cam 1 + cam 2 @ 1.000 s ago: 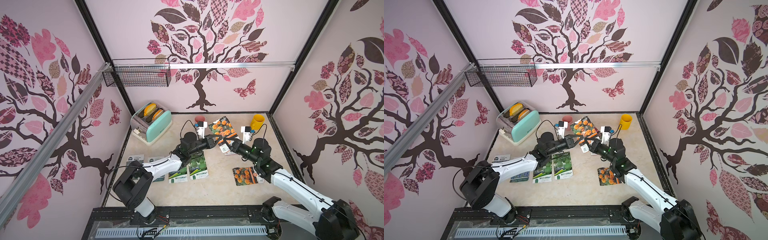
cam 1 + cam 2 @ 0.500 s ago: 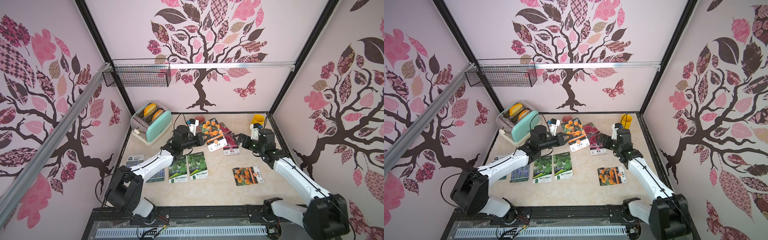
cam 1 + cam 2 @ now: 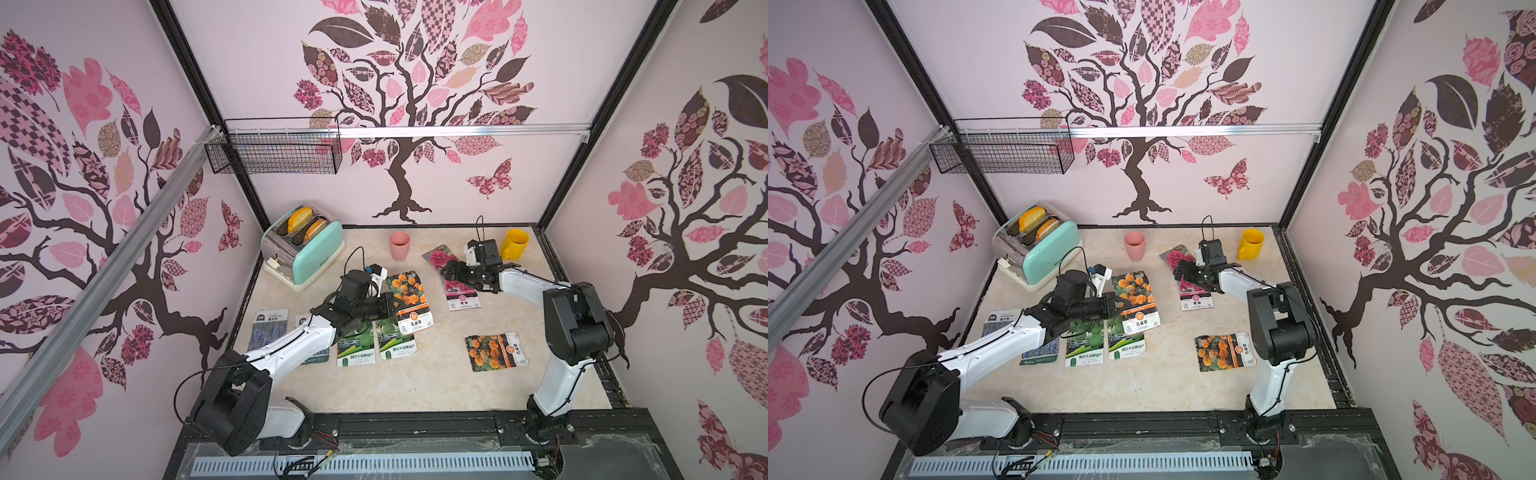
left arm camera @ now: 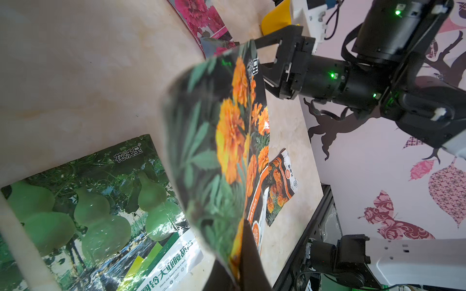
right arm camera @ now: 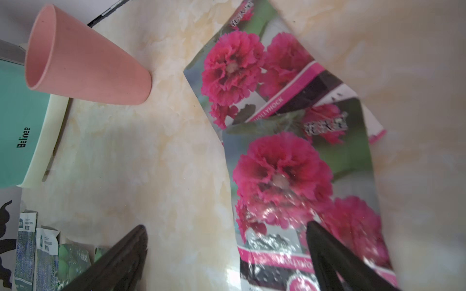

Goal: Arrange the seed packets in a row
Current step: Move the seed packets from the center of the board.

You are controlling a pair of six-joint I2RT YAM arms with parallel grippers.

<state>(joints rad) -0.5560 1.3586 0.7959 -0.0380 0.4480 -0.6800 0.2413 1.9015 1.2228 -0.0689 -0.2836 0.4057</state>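
My left gripper should next move across to the bare tabletop continuing the gourd packets' row, below and toward the second marigold packet, lower, and release the held edge.
My left gripper [image 3: 392,306] [image 3: 1121,306] [image 4: 242,254] is shut on the edge of an orange marigold seed packet [image 3: 409,301] [image 3: 1136,301] [image 4: 227,151]. It holds the packet tilted over the far end of two green gourd packets [image 3: 355,347] [image 3: 395,343] [image 4: 88,214]. Two lavender packets [image 3: 268,328] lie to their left. A second marigold packet [image 3: 496,351] [image 3: 1225,351] lies at the front right. My right gripper [image 3: 451,270] [image 3: 1183,272] [image 5: 225,226] stands open just above two overlapping magenta flower packets [image 3: 461,291] [image 5: 282,176] [image 5: 234,65], holding nothing.
A mint toaster [image 3: 303,245] stands at the back left. A pink cup [image 3: 400,245] [image 5: 83,65] is at the back middle and a yellow mug [image 3: 515,243] at the back right. A wire basket [image 3: 278,151] hangs on the wall.
The right gripper opened, let go of the marigold packet and drew back to the magenta packets at the back right. The left gripper carried the marigold packet forward toward the gourd packets.
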